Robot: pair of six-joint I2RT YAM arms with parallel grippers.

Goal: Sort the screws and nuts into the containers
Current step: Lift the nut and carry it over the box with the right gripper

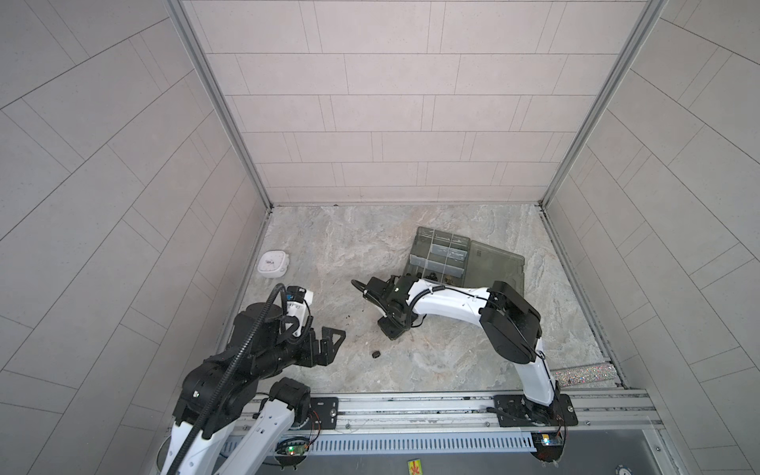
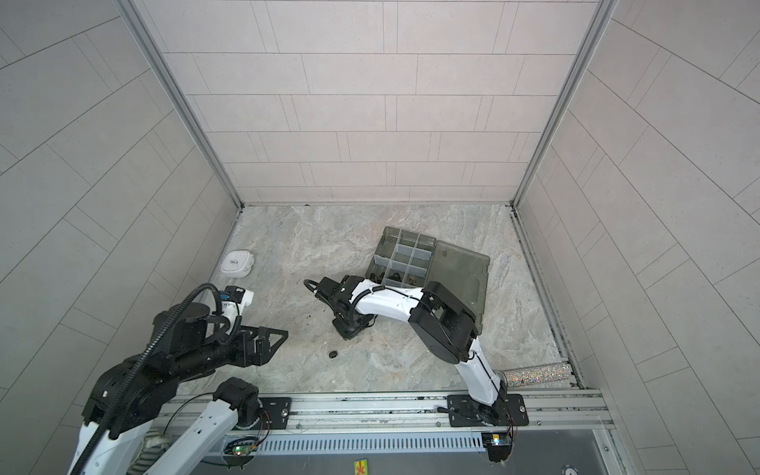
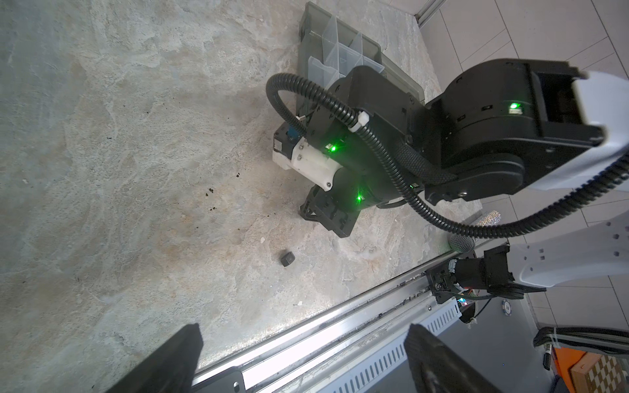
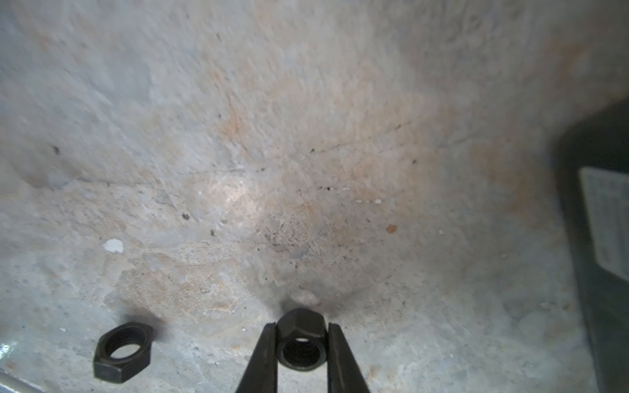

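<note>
The right gripper lifts outward next and releases the black hex nut point(image 4: 300, 320) over the container section with dark pieces, since the open containers stand outward of the gripper.
In the right wrist view my right gripper point(image 4: 301, 328) is shut on a black hex nut point(image 4: 300, 320), held by its flats low over the marble table. A second black nut point(image 4: 123, 352) lies flat beside it, and it shows in both top views point(image 1: 375, 354) point(image 2: 333, 353). The smoky-grey box stands open behind the right gripper point(image 1: 392, 329). Dark pieces point(image 2: 395, 274) lie in the near compartments, too small to tell screws from nuts. My left gripper point(image 1: 331, 337) point(image 3: 303, 357) hangs open and holds nothing at the table's left front.
The box's flat lid point(image 1: 495, 263) lies open to its right. A white clock point(image 1: 273, 263) sits at the far left edge. A glittery tube point(image 1: 584, 374) lies by the front right corner. A metal rail point(image 1: 411, 405) runs along the front. Dark crumbs point(image 1: 349, 316) dot the middle.
</note>
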